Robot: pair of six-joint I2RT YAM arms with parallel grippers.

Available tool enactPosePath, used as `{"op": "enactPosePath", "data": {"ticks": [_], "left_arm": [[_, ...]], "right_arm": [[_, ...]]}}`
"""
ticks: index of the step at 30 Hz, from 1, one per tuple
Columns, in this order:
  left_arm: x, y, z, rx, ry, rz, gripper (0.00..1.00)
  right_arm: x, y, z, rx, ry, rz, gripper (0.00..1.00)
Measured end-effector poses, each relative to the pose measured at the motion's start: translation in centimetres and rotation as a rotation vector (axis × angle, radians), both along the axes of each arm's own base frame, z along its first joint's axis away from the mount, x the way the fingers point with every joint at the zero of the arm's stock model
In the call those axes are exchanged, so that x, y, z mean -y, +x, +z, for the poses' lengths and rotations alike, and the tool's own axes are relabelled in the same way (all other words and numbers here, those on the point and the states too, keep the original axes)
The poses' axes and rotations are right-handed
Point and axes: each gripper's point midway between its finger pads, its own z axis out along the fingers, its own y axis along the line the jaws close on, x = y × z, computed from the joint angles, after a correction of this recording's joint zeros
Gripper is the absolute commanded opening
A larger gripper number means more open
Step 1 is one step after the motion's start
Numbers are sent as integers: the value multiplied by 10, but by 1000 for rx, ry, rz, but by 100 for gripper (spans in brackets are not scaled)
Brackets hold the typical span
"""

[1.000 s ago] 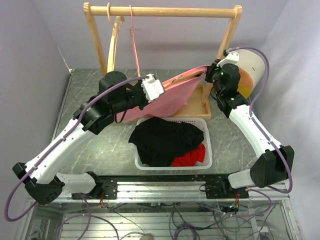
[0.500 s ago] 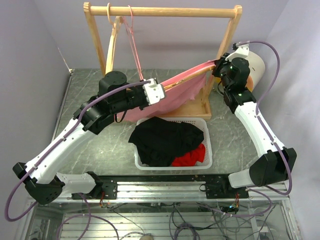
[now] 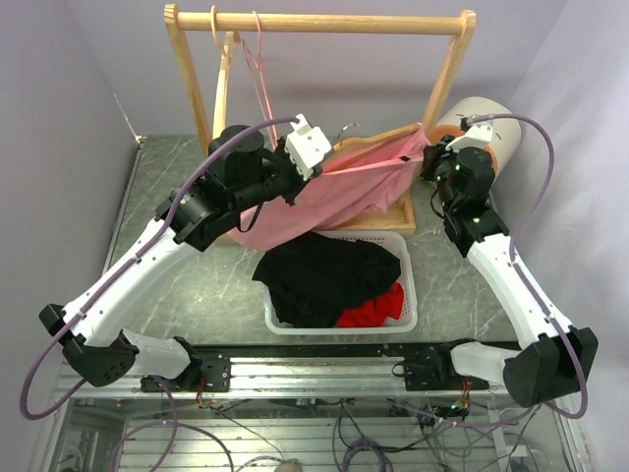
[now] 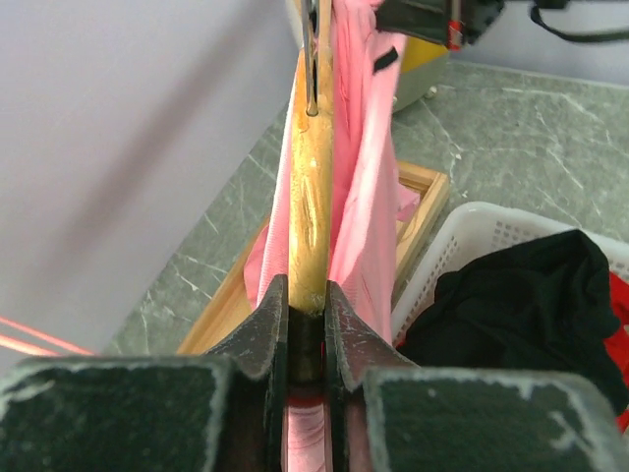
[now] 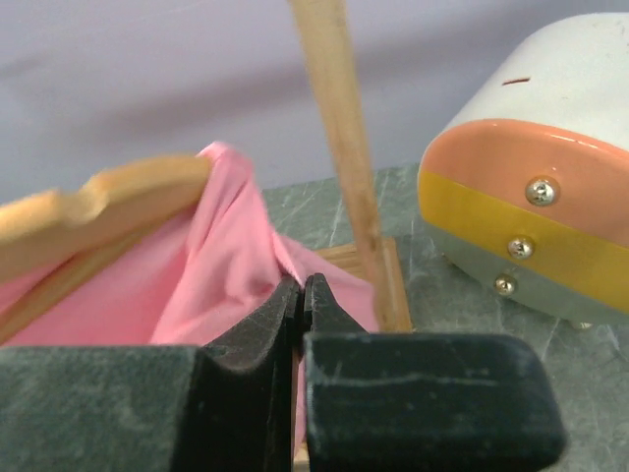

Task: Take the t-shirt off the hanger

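Observation:
The rack's bar lies above and outward of the left gripper, so the gripper will next rise outward until the hanger's bare metal hook hangs on the rack's bar [image 3: 311,23], then let go.
A pink t-shirt [image 3: 339,192] hangs stretched between both arms, above the rack's base and the basket. It is still draped over a wooden hanger [image 4: 311,187], whose bar also shows as the hanger [image 3: 378,138] from above. My left gripper [image 3: 324,165] is shut on one end of the hanger; in the left wrist view the left gripper [image 4: 307,292] clamps the wood, with the t-shirt [image 4: 366,197] falling on both sides. My right gripper [image 3: 428,157] is shut on a fold of the shirt; in the right wrist view the right gripper [image 5: 302,285] pinches the t-shirt [image 5: 211,265] just past the hanger's other end [image 5: 98,211].
A wooden rack [image 3: 314,22] stands at the back, with a pink wire hanger [image 3: 261,74] and a wooden hanger [image 3: 224,84] on its rail. A white basket [image 3: 405,317] with black clothes [image 3: 319,275] and red clothes [image 3: 378,307] sits below. A white, orange and yellow drum [image 5: 531,187] stands by the right post [image 5: 339,128].
My left gripper has risen and moved back with the hanger end. My right gripper has shifted right and slightly down with the fabric, so the shirt is pulled along the hanger.

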Motion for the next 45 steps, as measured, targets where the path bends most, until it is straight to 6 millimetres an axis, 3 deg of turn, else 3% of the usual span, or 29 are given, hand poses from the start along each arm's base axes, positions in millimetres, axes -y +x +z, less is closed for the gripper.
{"op": "enactPosePath", "data": {"ticks": [5,14,16,18,23,27,31,37,41,45], "left_arm": [[-4,9,3,-58,-56,90,7],[-22,38,45,-17,-282,298,7],[-20,41,53,-14,-314,304,7],[-16,46,56,-14,-325,310,7],[-5,63,48,-30,-315,339,7],[0,76,35,-44,-291,377,7],[2,89,34,-36,-288,421,7],[1,115,61,10,-333,459,7],[-15,141,75,28,-362,502,7],[-18,160,69,7,-338,515,7]], "right_arm": [[-39,-19,6,27,-60,43,0],[-158,-76,0,35,-160,300,0],[-181,-92,-1,41,-200,341,0],[-189,-102,0,47,-231,345,0],[-189,-122,12,77,-275,320,0],[-170,-142,44,133,-234,297,0],[-139,-162,94,220,-142,280,0],[-103,-190,164,363,-37,308,0],[-88,-212,216,492,21,370,0],[-74,-237,276,639,77,427,0]]}}
